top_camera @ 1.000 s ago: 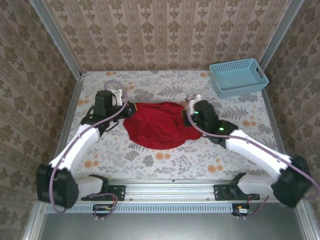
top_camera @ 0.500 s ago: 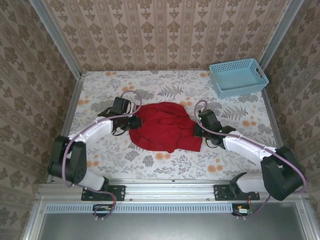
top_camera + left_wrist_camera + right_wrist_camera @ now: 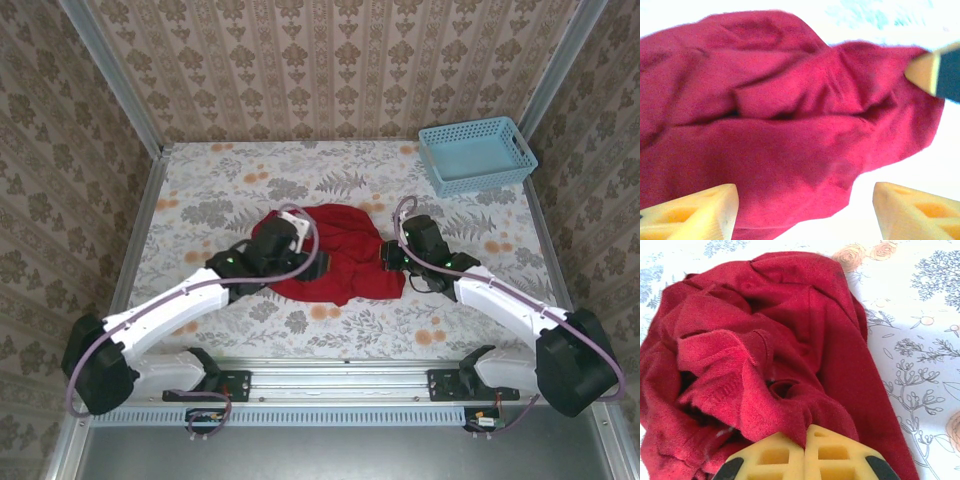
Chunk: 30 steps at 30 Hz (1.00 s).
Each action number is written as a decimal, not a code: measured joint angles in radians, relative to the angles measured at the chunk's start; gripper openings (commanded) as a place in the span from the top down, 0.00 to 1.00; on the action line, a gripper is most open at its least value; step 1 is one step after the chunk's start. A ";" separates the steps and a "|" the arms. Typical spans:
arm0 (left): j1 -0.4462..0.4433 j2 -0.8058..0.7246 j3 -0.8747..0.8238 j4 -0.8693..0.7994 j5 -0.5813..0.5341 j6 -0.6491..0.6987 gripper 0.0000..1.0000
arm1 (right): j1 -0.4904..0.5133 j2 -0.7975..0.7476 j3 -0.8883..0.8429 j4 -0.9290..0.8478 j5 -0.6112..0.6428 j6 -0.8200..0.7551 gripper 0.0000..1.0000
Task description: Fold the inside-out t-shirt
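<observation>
My right gripper should lift the fold, then lower it to the tabletop by the heap's edge (image 3: pixel 403 286) and let it go, because the shirt still lies crumpled.
The red inside-out t-shirt (image 3: pixel 345 245) lies bunched in a heap at the middle of the table. My left gripper (image 3: pixel 308 262) hovers over its left part with the jaws wide apart; in the left wrist view the cloth (image 3: pixel 785 125) lies below the open gripper (image 3: pixel 805 212) and nothing sits between the fingers. My right gripper (image 3: pixel 390 258) is at the heap's right edge. In the right wrist view it (image 3: pixel 805 440) is shut on a pinched fold of the t-shirt (image 3: pixel 760 335), with the cloth rising into the closed pads.
A light-blue plastic basket (image 3: pixel 476 154) stands at the back right corner. The floral tablecloth (image 3: pixel 200 180) is bare to the left, behind and in front of the heap. Patterned walls close in the table on three sides.
My left gripper has let go of the shirt's left edge, opened, and swung right and nearer over the heap. The shirt has stayed about as wide as before. The right gripper keeps its hold but has come lower.
</observation>
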State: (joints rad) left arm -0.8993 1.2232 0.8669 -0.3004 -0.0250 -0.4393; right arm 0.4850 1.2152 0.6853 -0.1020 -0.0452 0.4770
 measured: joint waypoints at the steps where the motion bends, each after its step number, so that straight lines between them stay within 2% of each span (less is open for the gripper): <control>1: -0.035 0.031 -0.004 0.014 -0.008 -0.003 0.21 | 0.000 0.000 0.001 0.006 -0.010 0.004 1.00; 4: -0.094 0.138 -0.004 0.048 -0.026 -0.015 0.20 | 0.007 -0.001 0.002 0.029 -0.034 0.021 1.00; 6: -0.104 0.211 -0.002 0.064 -0.040 -0.031 0.25 | 0.019 -0.003 0.006 0.038 -0.043 0.026 1.00; 9: -0.090 0.295 -0.002 0.066 -0.070 -0.073 0.47 | 0.039 -0.023 0.012 0.038 -0.045 0.028 1.00; 14: 0.008 0.309 -0.002 0.071 -0.089 -0.110 0.97 | 0.047 -0.121 0.021 -0.017 0.027 0.027 1.00; 15: 0.033 0.298 -0.002 0.069 -0.089 -0.109 1.00 | 0.047 -0.152 0.025 -0.038 0.048 0.024 1.00; 20: 0.138 0.176 0.090 -0.018 -0.080 -0.039 1.00 | 0.045 -0.270 0.142 -0.174 0.117 -0.027 1.00; 25: 0.114 -0.031 0.282 0.008 -0.077 0.070 1.00 | 0.045 -0.365 0.327 -0.223 0.148 -0.090 1.00; 28: 0.136 -0.143 0.281 0.037 -0.068 0.093 1.00 | 0.045 -0.416 0.336 -0.216 0.152 -0.108 1.00; 30: 0.204 -0.162 0.251 0.040 -0.054 0.091 1.00 | 0.045 -0.421 0.292 -0.192 0.146 -0.107 1.00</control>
State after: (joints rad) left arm -0.6952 1.0615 1.1175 -0.2607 -0.0788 -0.3481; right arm 0.5304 0.7944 0.9775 -0.2943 0.1005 0.3702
